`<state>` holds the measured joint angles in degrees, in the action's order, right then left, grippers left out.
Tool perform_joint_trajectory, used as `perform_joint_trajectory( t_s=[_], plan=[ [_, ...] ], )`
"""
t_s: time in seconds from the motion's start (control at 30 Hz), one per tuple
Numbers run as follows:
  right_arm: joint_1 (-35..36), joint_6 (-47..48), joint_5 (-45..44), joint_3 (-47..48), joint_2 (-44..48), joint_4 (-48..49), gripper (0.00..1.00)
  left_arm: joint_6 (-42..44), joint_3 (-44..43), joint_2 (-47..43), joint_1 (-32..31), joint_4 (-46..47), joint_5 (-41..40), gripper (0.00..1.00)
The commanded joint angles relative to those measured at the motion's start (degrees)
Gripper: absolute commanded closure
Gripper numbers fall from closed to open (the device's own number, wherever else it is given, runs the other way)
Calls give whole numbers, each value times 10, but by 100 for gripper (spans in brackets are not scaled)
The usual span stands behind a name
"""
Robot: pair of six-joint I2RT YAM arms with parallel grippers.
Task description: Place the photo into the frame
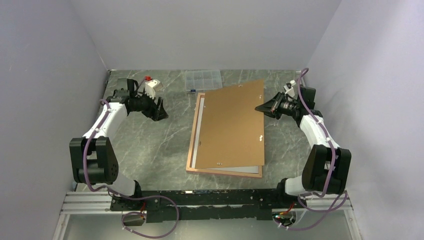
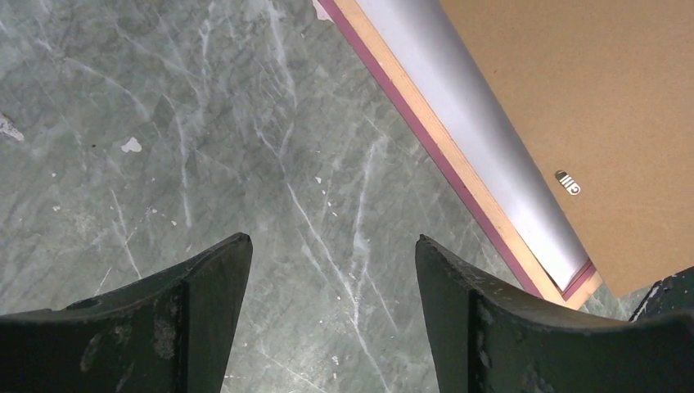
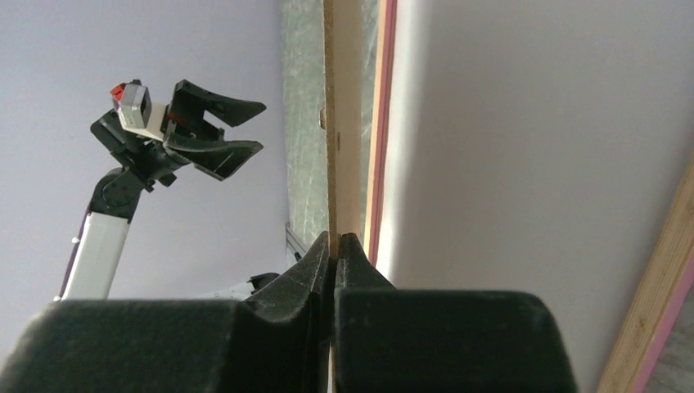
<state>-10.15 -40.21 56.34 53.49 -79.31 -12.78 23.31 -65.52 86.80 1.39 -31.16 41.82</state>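
I will lower my right gripper toward the left in the top view, over the pale surface inside the frame [image 3: 532, 180], and let go of the board, as its held edge is raised.
The frame [image 1: 190, 150] lies face down mid-table, its pink and wood edge [image 2: 454, 160] showing. A brown backing board [image 1: 232, 125] rests askew over it, its right side raised. My right gripper [image 1: 261, 107] is shut on that board's right edge, and the right wrist view shows the thin board edge [image 3: 344, 123] pinched between the jaws [image 3: 334, 237]. A pale surface [image 2: 491, 131] shows inside the frame beside the board. The photo is hidden. My left gripper [image 1: 161, 111] hangs open over bare table left of the frame, nothing between its fingers [image 2: 331, 239].
A small clear compartment box [image 1: 202, 79] sits at the back, just behind the frame. A metal hanger clip [image 2: 567, 182] is fixed on the board. Walls close in on the left, back and right. Marbled table [image 1: 150, 150] lies between the left arm and the frame.
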Motion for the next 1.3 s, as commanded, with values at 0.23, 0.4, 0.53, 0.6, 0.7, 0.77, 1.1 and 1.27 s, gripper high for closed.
perform_joint_trajectory(
  t_s=[0.23,0.4,0.53,0.6,0.7,0.77,1.1,1.27],
  plan=[
    [-3,12,26,25,-40,42,100,10,-21,9,-8,-14,-10,22],
    [-3,23,19,37,-52,29,100,4,-32,13,-9,-27,-16,21],
    [-2,22,16,35,-57,37,100,6,-26,8,-9,-23,-19,15],
    [-1,21,14,37,-60,38,100,7,-25,7,-9,-22,-19,12],
    [1,25,12,40,-67,38,100,5,-21,7,-9,-18,-20,11],
    [2,28,11,43,-71,35,100,5,-18,11,-8,-18,-22,10],
    [10,13,13,42,-96,64,100,5,-14,20,-8,-12,-23,11],
    [13,-11,19,31,-104,99,100,4,5,32,-10,15,-35,12]
  ],
)
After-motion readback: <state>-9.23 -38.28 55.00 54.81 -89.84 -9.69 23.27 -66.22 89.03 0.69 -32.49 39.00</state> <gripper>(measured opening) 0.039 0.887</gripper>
